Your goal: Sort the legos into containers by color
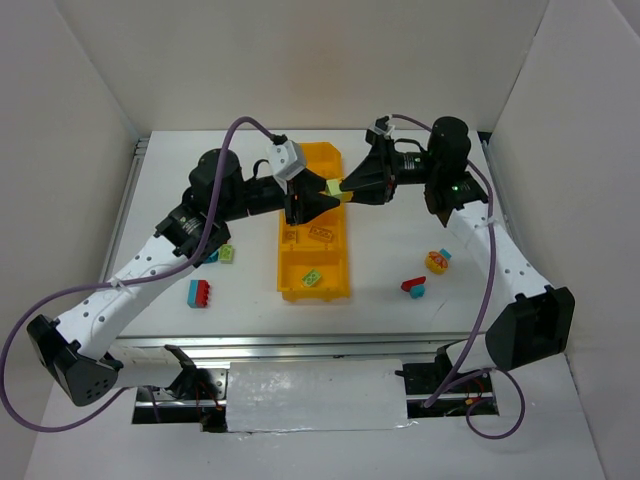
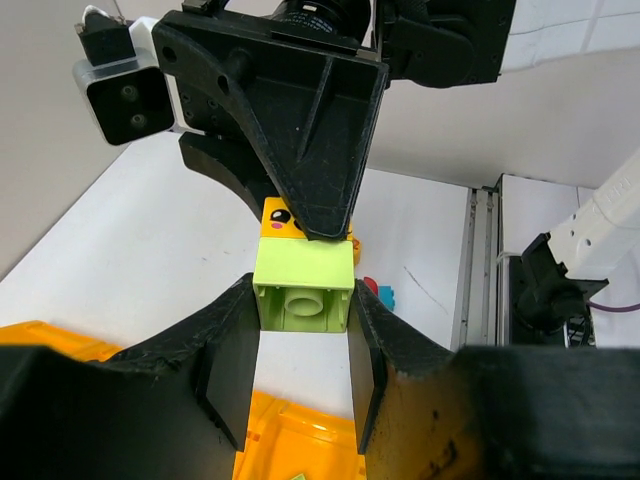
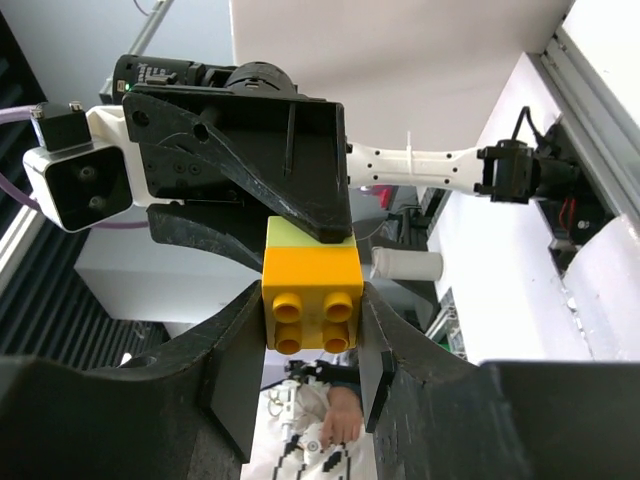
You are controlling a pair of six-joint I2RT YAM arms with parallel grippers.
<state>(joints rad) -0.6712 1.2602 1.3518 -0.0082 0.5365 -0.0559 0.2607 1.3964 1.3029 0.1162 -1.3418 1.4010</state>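
Note:
The right gripper will move away from the left gripper next and then tilt down over the yellow bricks, since yellow bricks lie in the middle compartment of the bin.
A light green brick (image 2: pixel 303 290) and a yellow brick (image 3: pixel 311 297) are stuck together and held in the air between both grippers. My left gripper (image 1: pixel 328 192) is shut on the green half. My right gripper (image 1: pixel 345 188) is shut on the yellow half, studs facing its camera. The pair hangs over the right edge of the yellow-orange bin (image 1: pixel 346 262), near its far compartments. A green brick (image 1: pixel 312 279) lies in the nearest compartment. In the left wrist view the right gripper's black fingers cover most of the yellow half.
Loose legos lie on the table: a red and teal pair (image 1: pixel 199 293) and a green and blue pair (image 1: pixel 222 254) left of the bin. A yellow and red piece (image 1: pixel 437 262) and a red and teal pair (image 1: pixel 413 287) lie to its right.

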